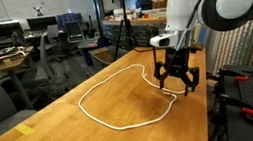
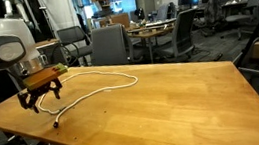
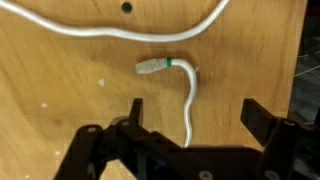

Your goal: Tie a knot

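The robot's gripper should go straight down around the rope behind the green band (image 1: pixel 174 101) (image 3: pixel 187 120) and close, because that rope is below the gripper, in line between the open fingers.
A long white rope (image 1: pixel 82 103) lies on the brown wooden table (image 1: pixel 65 130) as one wide, open loop, also seen in an exterior view (image 2: pixel 110 78). No knot is in view. My gripper (image 1: pixel 180 85) hangs just above the table at the loop's near side, close to the table edge (image 2: pixel 43 102). In the wrist view the rope's end (image 3: pixel 150 67), with a green band on it, lies ahead of the gripper (image 3: pixel 193 105). The strand runs back between the two black fingers (image 3: pixel 258 115) without touching them. The gripper is open and holds nothing.
Another stretch of the rope crosses the top of the wrist view (image 3: pixel 100 30), near a small hole (image 3: pixel 127 8) in the wood. Black and red equipment (image 1: pixel 246 93) stands beside the table edge. Office chairs (image 2: pixel 109 45) and desks stand behind.
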Motion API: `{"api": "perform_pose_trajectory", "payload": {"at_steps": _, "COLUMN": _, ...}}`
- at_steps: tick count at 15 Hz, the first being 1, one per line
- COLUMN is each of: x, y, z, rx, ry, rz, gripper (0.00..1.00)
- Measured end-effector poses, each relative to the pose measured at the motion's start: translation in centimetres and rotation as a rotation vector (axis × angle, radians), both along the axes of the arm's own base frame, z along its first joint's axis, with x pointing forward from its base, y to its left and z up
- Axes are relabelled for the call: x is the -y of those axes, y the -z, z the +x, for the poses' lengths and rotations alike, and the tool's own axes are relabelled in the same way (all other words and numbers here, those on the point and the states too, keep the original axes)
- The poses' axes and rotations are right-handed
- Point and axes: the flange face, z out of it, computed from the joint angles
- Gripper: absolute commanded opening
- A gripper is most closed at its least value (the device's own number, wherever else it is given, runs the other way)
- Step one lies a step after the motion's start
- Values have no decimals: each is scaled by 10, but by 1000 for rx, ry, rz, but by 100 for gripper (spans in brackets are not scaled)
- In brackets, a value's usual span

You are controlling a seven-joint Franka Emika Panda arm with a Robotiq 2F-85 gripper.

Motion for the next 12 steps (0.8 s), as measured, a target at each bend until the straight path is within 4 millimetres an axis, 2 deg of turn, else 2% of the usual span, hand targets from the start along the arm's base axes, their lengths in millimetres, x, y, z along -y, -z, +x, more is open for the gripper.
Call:
{"api": "perform_pose_trajectory", "payload": {"at_steps": 2, "x": 4, "y": 3, "z": -3, "rx": -56, "ry": 13, "rz": -70, "gripper": 99}}
{"api": "perform_pose_trajectory", "payload": {"at_steps": 3, "x": 2, "y": 5, "z": -5, "rx": -76, "ry": 11, "rz": -99, "gripper": 95}}
{"api": "perform_pose_trajectory", "payload": {"at_steps": 4, "x": -4, "y": 6, "z": -5, "rx": -89, "ry": 5, "rz": -120, "gripper": 93}}
{"api": "perform_pose_trajectory", "payload": {"at_steps": 6, "x": -19, "y": 8, "z": -3, "rx": -97, "ry": -10, "rz": -138, "gripper": 82}}
{"api": "perform_pose_trajectory", "payload": {"at_steps": 7, "x": -26, "y": 10, "z": -1, "rx": -103, "ry": -15, "rz": -141, "gripper": 67}}
{"api": "perform_pose_trajectory", "payload": {"at_steps": 10, "x": -42, "y": 22, "z": 7, "rx": -116, "ry": -17, "rz": -135, "gripper": 42}}
{"api": "perform_pose_trajectory", "payload": {"at_steps": 12, "x": -44, "y": 32, "z": 15, "rx": -123, "ry": -4, "rz": -133, "gripper": 28}}
